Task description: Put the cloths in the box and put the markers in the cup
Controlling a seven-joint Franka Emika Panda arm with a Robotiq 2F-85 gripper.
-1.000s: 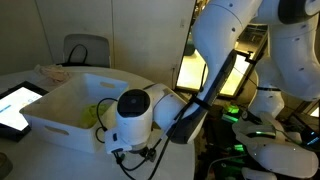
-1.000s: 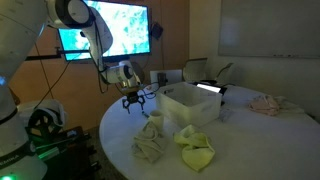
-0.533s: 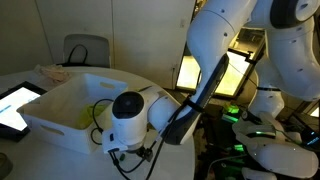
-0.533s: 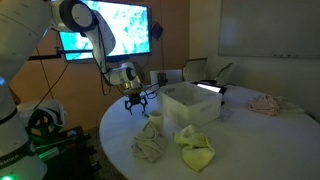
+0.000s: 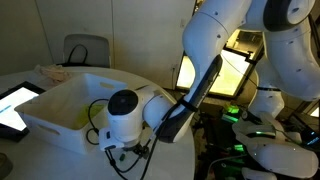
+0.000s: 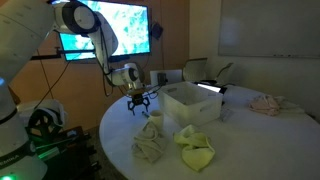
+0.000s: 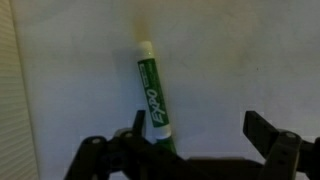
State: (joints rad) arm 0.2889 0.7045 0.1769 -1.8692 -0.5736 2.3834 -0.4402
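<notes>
The robot's open gripper will next shift sideways to straddle the green marker's near end [image 7: 162, 130], since the marker is off-center, to the gripper's left in the wrist view.
A green marker [image 7: 154, 92] lies on the white table in the wrist view, pointing away, its near end next to one finger of my gripper [image 7: 198, 128]. The gripper is open and empty, its fingers spread wide over the table. In an exterior view the gripper [image 6: 138, 103] hangs just above the table beside the white box [image 6: 189, 104]. Two cloths lie in front of the box: a beige one [image 6: 151, 140] and a yellow one [image 6: 196, 147]. A yellow cloth [image 5: 88, 116] shows inside the box [image 5: 60, 110]. A white cup shows in front of the box.
A pink cloth [image 6: 265, 104] lies at the far side of the table. A tablet [image 5: 14, 106] rests by the box. A chair [image 5: 85, 50] stands behind the table. Screens glow behind the arm [image 6: 115, 28].
The arm has moved slightly along the table edge and lowered a little toward the marker. The gripper stays open.
</notes>
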